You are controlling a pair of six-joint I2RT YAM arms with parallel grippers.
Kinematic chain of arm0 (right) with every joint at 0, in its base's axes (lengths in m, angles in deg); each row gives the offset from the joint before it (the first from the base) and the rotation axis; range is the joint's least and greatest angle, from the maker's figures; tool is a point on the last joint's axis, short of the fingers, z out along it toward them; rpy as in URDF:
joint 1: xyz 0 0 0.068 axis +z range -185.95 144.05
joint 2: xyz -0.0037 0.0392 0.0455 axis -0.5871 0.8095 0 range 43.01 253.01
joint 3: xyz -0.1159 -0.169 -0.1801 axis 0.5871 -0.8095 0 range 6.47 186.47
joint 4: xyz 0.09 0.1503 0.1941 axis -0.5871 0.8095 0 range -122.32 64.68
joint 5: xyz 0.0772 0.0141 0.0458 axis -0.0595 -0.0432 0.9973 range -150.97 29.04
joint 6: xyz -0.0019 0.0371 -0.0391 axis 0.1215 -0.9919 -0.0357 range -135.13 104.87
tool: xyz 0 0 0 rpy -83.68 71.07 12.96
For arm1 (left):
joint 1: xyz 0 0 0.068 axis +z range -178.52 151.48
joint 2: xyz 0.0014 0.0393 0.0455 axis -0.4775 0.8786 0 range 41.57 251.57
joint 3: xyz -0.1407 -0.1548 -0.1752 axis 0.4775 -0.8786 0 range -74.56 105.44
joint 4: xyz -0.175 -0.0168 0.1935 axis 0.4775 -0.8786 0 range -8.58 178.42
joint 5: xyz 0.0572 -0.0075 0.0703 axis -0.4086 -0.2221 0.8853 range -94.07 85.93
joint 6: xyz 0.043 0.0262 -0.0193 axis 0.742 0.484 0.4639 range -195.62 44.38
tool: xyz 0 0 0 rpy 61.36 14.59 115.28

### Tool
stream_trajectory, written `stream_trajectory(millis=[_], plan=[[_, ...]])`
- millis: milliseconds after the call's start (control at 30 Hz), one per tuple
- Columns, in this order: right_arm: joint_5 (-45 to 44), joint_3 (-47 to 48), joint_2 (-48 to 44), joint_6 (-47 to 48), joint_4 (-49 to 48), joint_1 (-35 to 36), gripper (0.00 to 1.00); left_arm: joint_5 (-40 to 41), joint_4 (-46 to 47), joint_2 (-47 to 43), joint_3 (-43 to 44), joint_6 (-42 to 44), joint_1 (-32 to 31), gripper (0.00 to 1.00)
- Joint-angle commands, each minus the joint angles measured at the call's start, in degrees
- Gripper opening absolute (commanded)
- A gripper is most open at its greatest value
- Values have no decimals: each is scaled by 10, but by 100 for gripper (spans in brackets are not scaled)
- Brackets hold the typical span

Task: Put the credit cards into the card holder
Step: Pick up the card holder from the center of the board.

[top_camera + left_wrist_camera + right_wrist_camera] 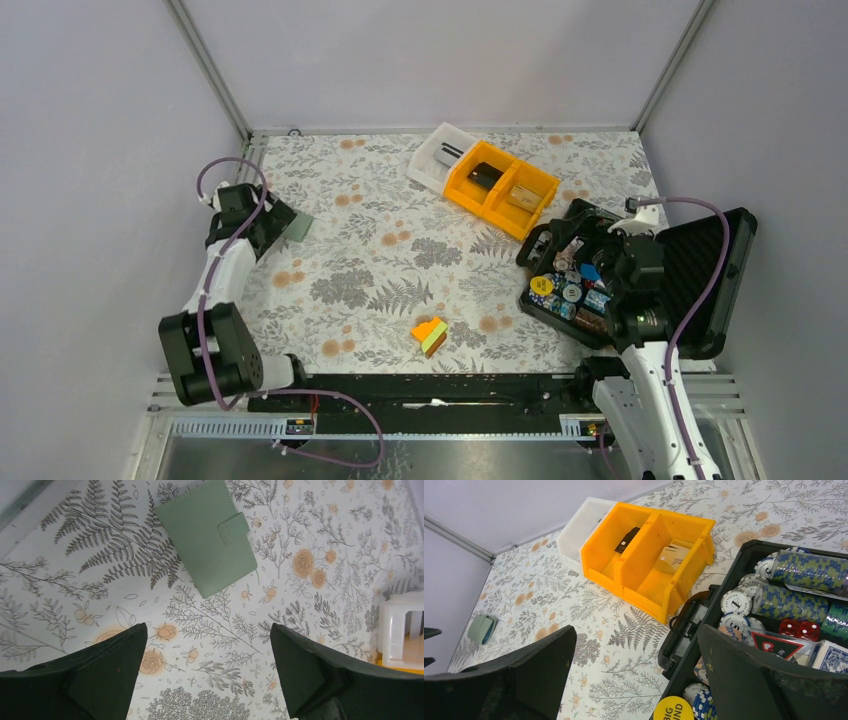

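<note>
The card holder's near end (297, 237) (226, 581) lies below and outward of my left gripper and faces my open fingers, so the gripper moves down and outward onto it next.
The card holder (207, 534) is a closed grey-green wallet with a snap tab, lying flat on the floral table at the far left (300, 226) (481, 629). My left gripper (208, 630) (276, 222) hangs open just short of it, nothing between its fingers. A black credit card (626, 540) (486, 176) and a tan one (674, 556) (521, 194) lie in the orange bin's two compartments. A white card with a black stripe (449, 153) lies in the white bin. My right gripper (636, 630) (598, 262) is open and empty above the black case's left edge.
The orange bin (470, 195) (644, 587) and white bin (428, 172) (576, 530) stand at the back centre. The open black case (735, 255) (749, 555) with poker chips, dice and cards lies at the right. An orange-yellow-green wedge block (429, 335) lies near the front.
</note>
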Motion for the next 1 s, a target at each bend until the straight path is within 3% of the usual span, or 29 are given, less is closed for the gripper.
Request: stream_trajectory(millis=[0,133,400,700,867,967], plan=[[14,-7,-16,7,-21,-1,99,13,50,56,46,-41,2,97],[14,-7,-16,8,-21,-1,99,-28,91,102,40,-54,13,91],[27,-11,-16,9,-42,-1,99,-84,150,178,32,-87,38,70],[28,-15,-17,9,-48,-1,99,-110,160,227,33,-101,57,61],[20,-18,-26,8,-49,-1,99,-137,124,272,84,-56,58,60],[21,-20,-31,9,-49,-1,99,-133,121,285,88,-48,59,54]])
